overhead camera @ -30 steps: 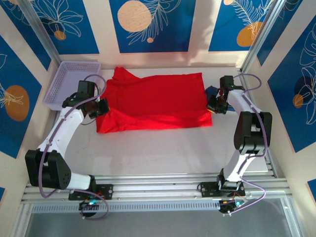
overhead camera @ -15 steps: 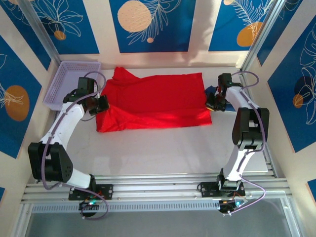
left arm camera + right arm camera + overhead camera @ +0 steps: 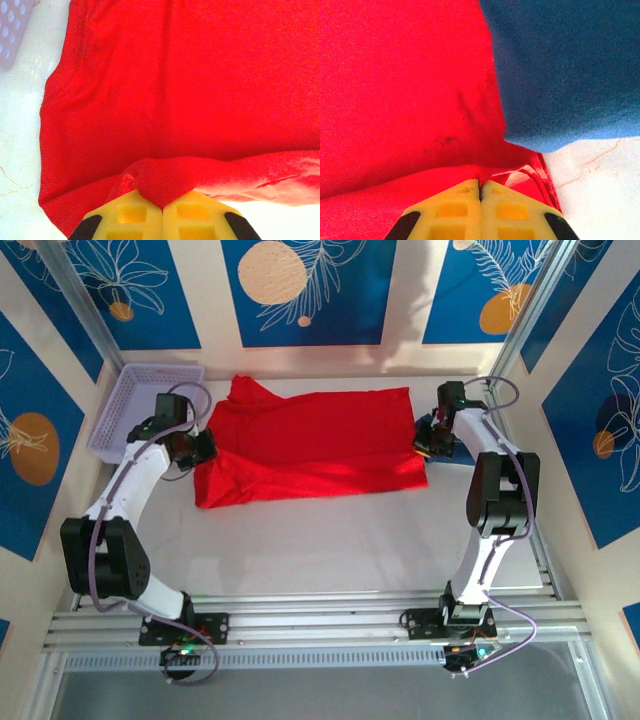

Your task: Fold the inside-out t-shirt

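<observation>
Next, my left gripper moves the pinched fold outward onto the flat red cloth ahead and releases it, since the shirt's far part still lies uncovered.
The inside-out t-shirt [image 3: 320, 445] is bright red and lies spread across the far half of the table, its near part doubled over. My left gripper [image 3: 203, 448] sits at the shirt's left edge, shut on a pinched fold of red cloth [image 3: 162, 182] between its yellow fingers [image 3: 130, 215]. At the shirt's right edge my right gripper [image 3: 425, 438] is shut on the red hem [image 3: 485, 172], its yellow fingers [image 3: 452, 210] pressed together. The shirt's red cloth [image 3: 400, 90] spreads away to the left of that grip.
A lavender basket [image 3: 150, 405] stands at the far left, next to the left arm. A dark blue garment [image 3: 435, 425] lies by the shirt's right edge; its cloth [image 3: 565, 65] overlaps the red there. The near half of the white table [image 3: 320, 545] is bare.
Both grippers have carried the shirt's near edge farther from the bases, towards the back wall. The folded-over strip has widened slightly. Both grips have stayed shut.
</observation>
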Controlling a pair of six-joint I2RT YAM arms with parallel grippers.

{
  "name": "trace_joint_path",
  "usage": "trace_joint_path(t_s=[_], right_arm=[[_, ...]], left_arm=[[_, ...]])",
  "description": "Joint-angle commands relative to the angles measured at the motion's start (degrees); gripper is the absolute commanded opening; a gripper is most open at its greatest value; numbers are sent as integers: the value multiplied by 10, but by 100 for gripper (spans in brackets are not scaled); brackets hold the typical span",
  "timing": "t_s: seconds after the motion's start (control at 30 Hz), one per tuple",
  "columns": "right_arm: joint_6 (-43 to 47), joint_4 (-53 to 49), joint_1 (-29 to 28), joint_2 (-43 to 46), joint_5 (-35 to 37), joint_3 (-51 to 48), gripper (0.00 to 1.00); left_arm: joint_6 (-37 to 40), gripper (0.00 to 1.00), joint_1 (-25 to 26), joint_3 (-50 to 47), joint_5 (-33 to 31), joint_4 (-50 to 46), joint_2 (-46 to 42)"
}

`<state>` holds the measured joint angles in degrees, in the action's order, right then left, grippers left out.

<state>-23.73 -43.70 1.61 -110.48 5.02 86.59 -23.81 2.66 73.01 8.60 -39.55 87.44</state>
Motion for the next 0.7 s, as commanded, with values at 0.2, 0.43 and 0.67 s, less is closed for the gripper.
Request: trace_joint_path(t_s=[0.2, 0.43, 0.67], right_arm=[[12, -19, -4, -32, 12, 42, 0], [14, -21, -8, -62, 15, 72, 0], [22, -26, -11, -110, 7, 134, 19]], left_arm=[[-2, 0, -13, 69, 15, 15, 62], [-4, 0, -14, 119, 8, 19, 127], [-8, 8, -14, 150, -5, 39, 214]])
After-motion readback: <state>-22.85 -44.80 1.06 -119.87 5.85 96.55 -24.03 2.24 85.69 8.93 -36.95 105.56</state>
